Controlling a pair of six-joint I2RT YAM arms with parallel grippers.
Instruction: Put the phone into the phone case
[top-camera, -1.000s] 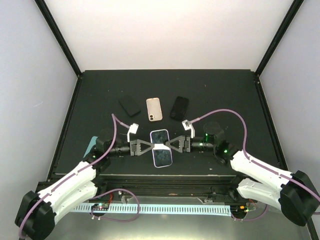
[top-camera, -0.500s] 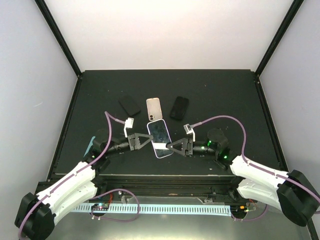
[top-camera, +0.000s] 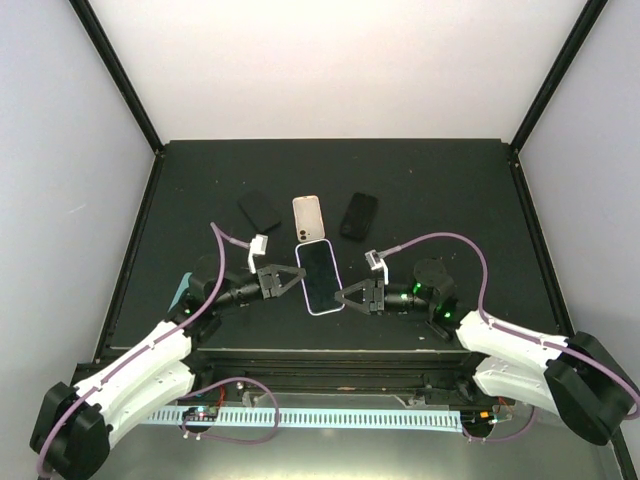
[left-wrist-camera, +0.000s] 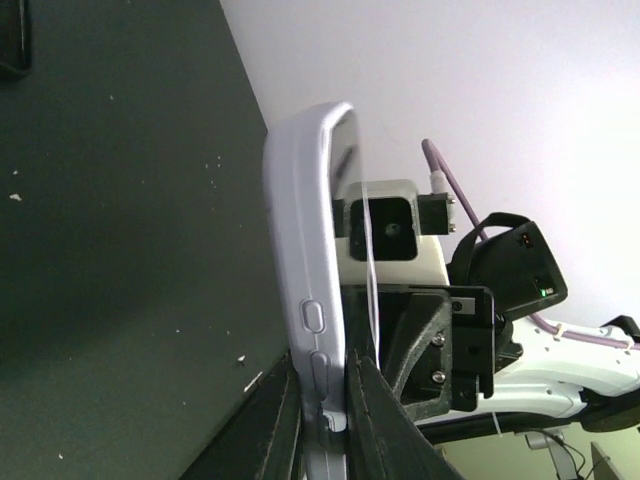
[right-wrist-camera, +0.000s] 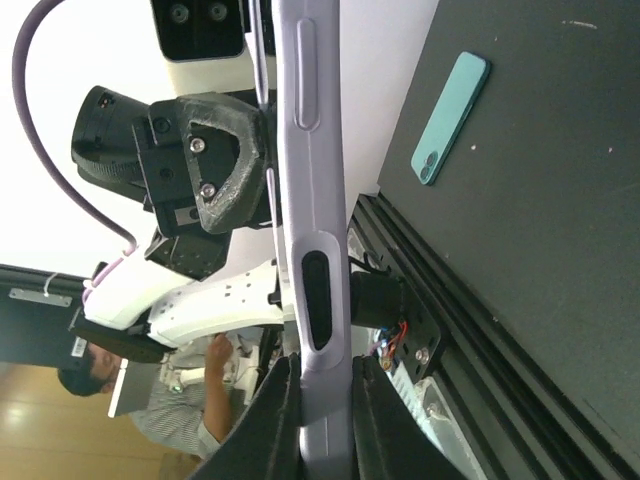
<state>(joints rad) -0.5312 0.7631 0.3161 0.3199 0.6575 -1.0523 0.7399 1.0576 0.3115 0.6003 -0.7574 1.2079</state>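
My right gripper, next, should move outward and to the right in the top view, go down to the bare tabletop and release, as the phone sits in its case.
A lavender phone case (top-camera: 320, 277) with the dark-screened phone seated in it hangs above the table's near middle, held from both sides. My left gripper (top-camera: 296, 275) is shut on its left edge; the left wrist view shows that edge (left-wrist-camera: 300, 250) with its button covers between my gripper's (left-wrist-camera: 322, 365) pads. My right gripper (top-camera: 341, 298) is shut on the near right corner. In the right wrist view the lavender rim (right-wrist-camera: 310, 150) with a slot cutout runs up from between this gripper's (right-wrist-camera: 322, 365) fingers.
On the black table (top-camera: 450, 190), behind the held phone, lie a black case (top-camera: 260, 210), a beige phone-shaped item (top-camera: 308, 218) and another black case (top-camera: 359, 215). A teal phone (right-wrist-camera: 452, 118) lies near the left front edge (top-camera: 181, 292). White walls enclose the table.
The left gripper carried the phone a little back and left, turning it. The right gripper, open beside it a second ago, shifted to the near right corner and shut on it.
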